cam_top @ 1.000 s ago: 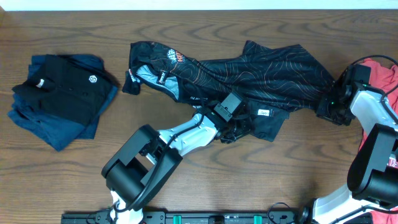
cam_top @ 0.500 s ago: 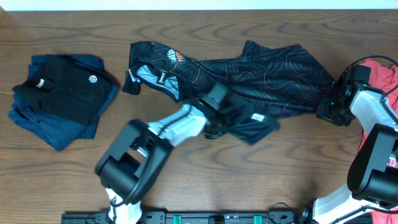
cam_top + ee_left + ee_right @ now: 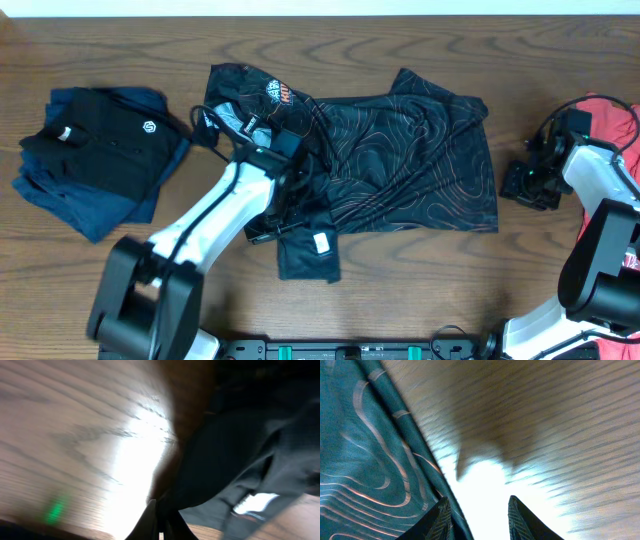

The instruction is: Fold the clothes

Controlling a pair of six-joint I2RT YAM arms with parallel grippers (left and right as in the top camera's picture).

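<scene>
My right gripper moves back and down onto the jersey's near hem corner next, since its open fingers stand over bare wood beside the hem.
The black jersey point(image 3: 400, 160) with thin orange contour lines lies spread across the table's middle, logos at its upper left. A dark flap with a white label point(image 3: 322, 243) hangs toward the front edge. My left gripper point(image 3: 290, 205) sits on the jersey's left part, shut on black fabric; the wrist view shows its closed fingers point(image 3: 159, 522) pinching the dark cloth point(image 3: 235, 450). My right gripper point(image 3: 512, 185) is open and empty just right of the jersey's right edge. In the right wrist view its fingers point(image 3: 480, 519) stand apart over bare wood beside the jersey's hem point(image 3: 365, 450).
A folded stack of navy and black garments point(image 3: 95, 160) lies at the left. A red T-shirt point(image 3: 612, 112) lies at the right edge behind my right arm. The wooden table point(image 3: 420, 290) shows bare wood along the front.
My left gripper dragged its jersey fabric left and forward. My right gripper let go of the jersey's right end, which now lies flat, and stands open beside it.
</scene>
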